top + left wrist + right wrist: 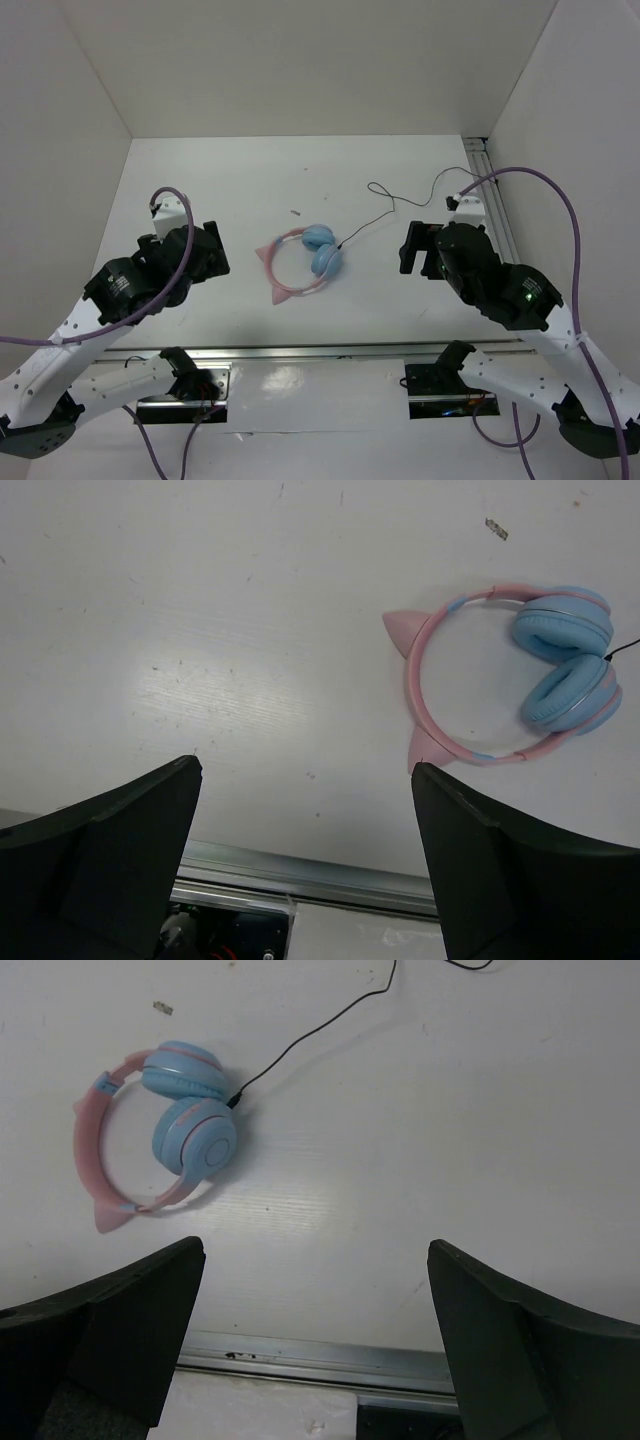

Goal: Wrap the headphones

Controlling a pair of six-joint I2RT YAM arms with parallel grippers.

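The bare headband between the cat ears is below the left gripper, to its right in the top view, so the gripper next moves across that way and goes down with its fingers on both sides of the headband.
The headphones (300, 262) lie flat mid-table: pink headband with two cat ears on the left, light-blue ear cups together on the right. They also show in the left wrist view (500, 680) and the right wrist view (165, 1140). Their thin black cord (385, 205) runs loose from the cups back toward the right; it also shows in the right wrist view (310, 1030). My left gripper (212, 250) is open and empty, left of the headphones, above the table. My right gripper (412, 250) is open and empty, to their right.
White walls enclose the table on three sides. A metal rail (495, 200) runs along the right edge and another (320, 352) along the near edge. A small dark speck (296, 212) lies behind the headphones. Purple cables (560, 200) loop off both arms.
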